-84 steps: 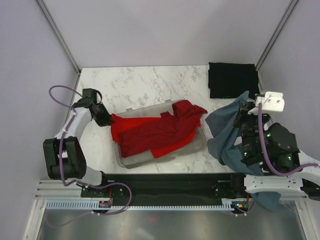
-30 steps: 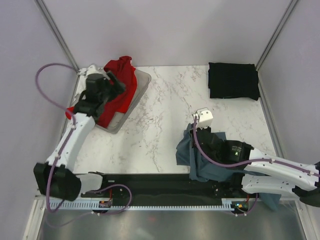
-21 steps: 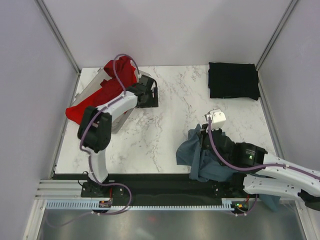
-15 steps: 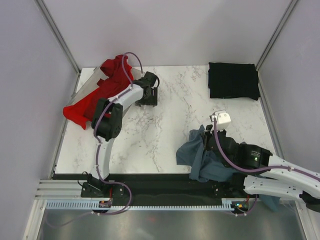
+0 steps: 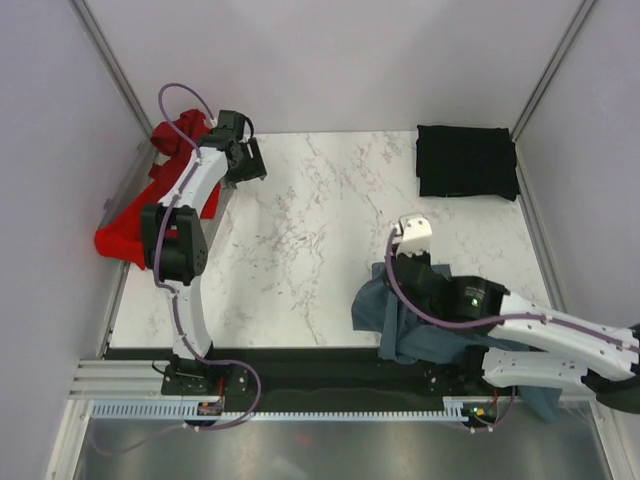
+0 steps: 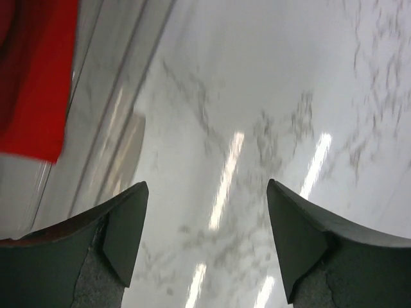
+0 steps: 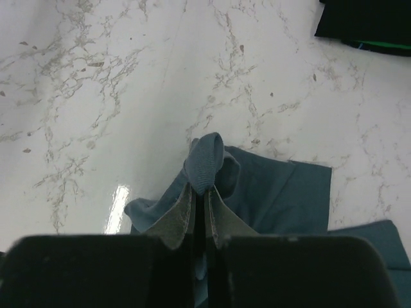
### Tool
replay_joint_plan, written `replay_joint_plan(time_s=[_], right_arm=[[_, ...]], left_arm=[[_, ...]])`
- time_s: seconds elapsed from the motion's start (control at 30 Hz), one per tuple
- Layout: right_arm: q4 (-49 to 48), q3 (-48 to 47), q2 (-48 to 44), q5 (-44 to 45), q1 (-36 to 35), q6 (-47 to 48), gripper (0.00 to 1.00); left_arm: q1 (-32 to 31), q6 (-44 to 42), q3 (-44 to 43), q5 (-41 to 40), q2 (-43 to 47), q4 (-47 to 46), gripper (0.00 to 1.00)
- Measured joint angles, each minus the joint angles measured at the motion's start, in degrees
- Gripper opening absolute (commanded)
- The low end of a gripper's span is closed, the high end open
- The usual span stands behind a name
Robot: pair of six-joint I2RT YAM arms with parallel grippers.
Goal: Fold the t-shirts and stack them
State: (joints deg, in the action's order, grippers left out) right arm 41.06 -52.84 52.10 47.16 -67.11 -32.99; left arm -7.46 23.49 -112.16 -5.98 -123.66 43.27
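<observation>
My right gripper needs to move outward and to the right in the top view next, over the bare marble short of the black t-shirt (image 5: 466,161), because the blue-grey t-shirt is crumpled.
The slate blue-grey t-shirt (image 5: 372,308) lies crumpled at the near right of the table. My right gripper (image 5: 400,278) (image 7: 205,186) is shut on a bunched fold of it (image 7: 270,192), held just above the marble. The black t-shirt (image 5: 466,161) (image 7: 369,19) lies folded flat at the far right corner. The red t-shirt (image 5: 125,235) (image 6: 32,77) hangs bunched past the table's left edge, against the wall. My left gripper (image 5: 240,160) (image 6: 205,212) hovers open over bare marble at the far left, beside the red cloth, with nothing between its fingers.
A clear plastic bin's rim (image 6: 109,147) shows faintly under the red shirt at the left table edge. The enclosure walls (image 5: 60,150) close in on both sides. The arm bases and a black rail (image 5: 330,365) run along the near edge.
The left arm swung back toward the far left corner, and the red shirt with the bin slid further left off the table edge. The right gripper came well down and moved left, still holding the blue-grey shirt.
</observation>
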Motion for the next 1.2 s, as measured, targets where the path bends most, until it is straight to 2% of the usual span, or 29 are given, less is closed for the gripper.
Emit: replay_joint_plan(time_s=[0.1, 0.17, 0.27, 0.33, 0.37, 0.4, 0.43, 0.5, 0.57, 0.63, 0.7, 0.83, 0.93, 1.03, 1.2], right_arm=[[-0.35, -6.29, 8.04, 0.55, 1.62, 2.19, 0.0], [-0.31, -9.86, 11.69, 0.2, 6.1, 2.47, 0.0], [-0.31, -9.7, 11.78, -1.9, 19.15, 3.1, 0.0], [-0.94, -7.8, 10.4, -3.98, 31.08, 4.37, 0.06], [-1.29, -6.95, 9.92, -5.68, 37.22, 5.38, 0.23], [-1.29, -6.32, 9.86, -7.63, 45.38, 6.82, 0.53], [-1.57, -6.19, 10.03, -9.25, 50.16, 7.34, 0.97], [-1.77, -6.51, 11.56, -13.75, 60.76, 9.44, 0.98], [-1.25, -7.54, 13.77, -18.49, 65.66, 10.14, 0.98], [-1.53, -8.07, 14.62, -24.63, 65.59, 9.9, 0.98], [-1.75, -8.11, 14.1, -28.22, 61.99, 8.5, 0.98], [-3.21, -8.55, 14.51, -31.71, 46.86, 5.05, 0.98], [-4.98, -7.98, 17.77, -33.62, 39.04, 2.6, 0.98], [-6.88, -5.25, 21.55, -33.53, 34.88, 0.44, 0.95], [-8.2, -4.68, 30.71, -33.03, 31.04, -0.9, 0.86]], left_arm=[[-2.6, 0.17, 12.15, 0.28, 12.83, 3.52, 0.82], [-3.69, 0.22, 18.27, 1.38, 21.51, 4.59, 0.82], [-3.48, 0.2, 24.87, 3.19, 33.09, 4.63, 0.81], [-2.95, 0.17, 30.01, 4.76, 40.96, 4.15, 0.81], [-2.71, 0.17, 32.54, 5.31, 44.44, 4.28, 0.81], [-2.54, 0.17, 35.3, 6.25, 47.93, 4.42, 0.81], [-2.51, 0.17, 37.86, 6.91, 51.1, 4.15, 0.81], [-2.56, 0.07, 43.6, 8.68, 56.78, 4.04, 0.81], [-2.62, -0.15, 48.63, 9.79, 60.61, 4.11, 0.81], [-2.62, -0.55, 53.4, 10.4, 63.12, 4.22, 0.8], [-2.64, -0.7, 56.96, 10.49, 64.61, 4.28, 0.79], [-2.91, -0.72, 60.26, 10.54, 67.93, 4.2, 0.79], [-3.02, -0.68, 62.9, 9.33, 72.74, 1.07, 0.8], [-3.02, -0.68, 64.83, 8.74, 76.56, 0.35, 0.8], [-3.04, -0.68, 65.42, 7.76, 78.07, -1.03, 0.8]])
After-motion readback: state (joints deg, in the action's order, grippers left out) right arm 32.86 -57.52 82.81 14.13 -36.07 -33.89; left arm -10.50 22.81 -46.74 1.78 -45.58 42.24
